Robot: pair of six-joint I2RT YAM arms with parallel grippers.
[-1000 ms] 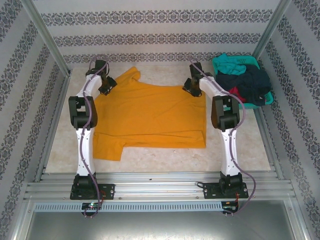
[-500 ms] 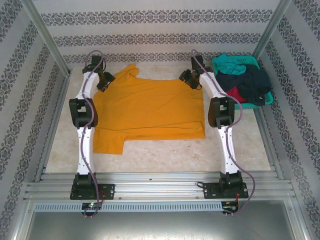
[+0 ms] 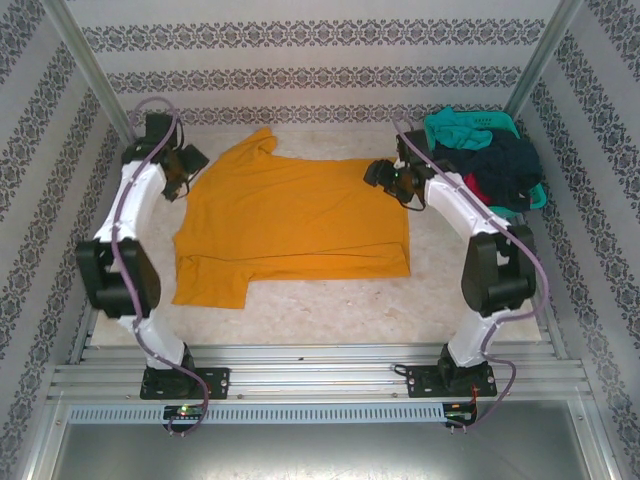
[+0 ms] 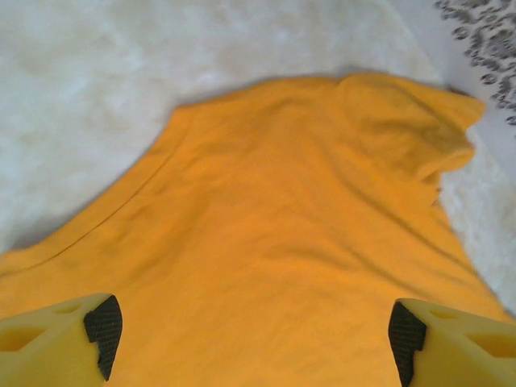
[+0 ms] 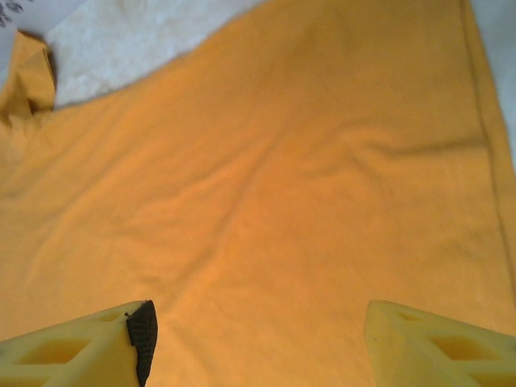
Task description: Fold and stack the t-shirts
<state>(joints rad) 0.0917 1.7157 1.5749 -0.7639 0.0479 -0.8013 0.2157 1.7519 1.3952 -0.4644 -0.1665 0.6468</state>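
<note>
The left gripper goes back toward the base next and down onto the outer corner of the near sleeve [image 3: 180,298], because that sleeve sticks out past the shirt's near side.
An orange-yellow t-shirt [image 3: 300,220] lies spread flat on the table, one sleeve at the back [image 3: 262,145] and one at the near left [image 3: 212,285]. My left gripper [image 3: 188,166] hovers at the shirt's far left edge, open, with nothing between its fingers; in the left wrist view [image 4: 254,334] the orange cloth [image 4: 282,218] lies below the jaws. My right gripper [image 3: 380,176] stands open over the shirt's far right corner, and the right wrist view [image 5: 258,334] has flat cloth [image 5: 266,177] under its spread fingers. More t-shirts, teal [image 3: 460,132], dark navy [image 3: 500,160] and red [image 3: 478,188], are heaped in the basket.
A teal plastic mesh basket [image 3: 505,122] stands at the back right corner, close beside the right arm. Patterned walls and metal posts enclose the table on three sides. Bare table [image 3: 330,310] runs between the shirt and the arm bases.
Both grippers have opened wider and let the shirt's far edge lie. The left arm swung out to the left, the right arm's elbow out to the right. The shirt lies flatter and further back.
</note>
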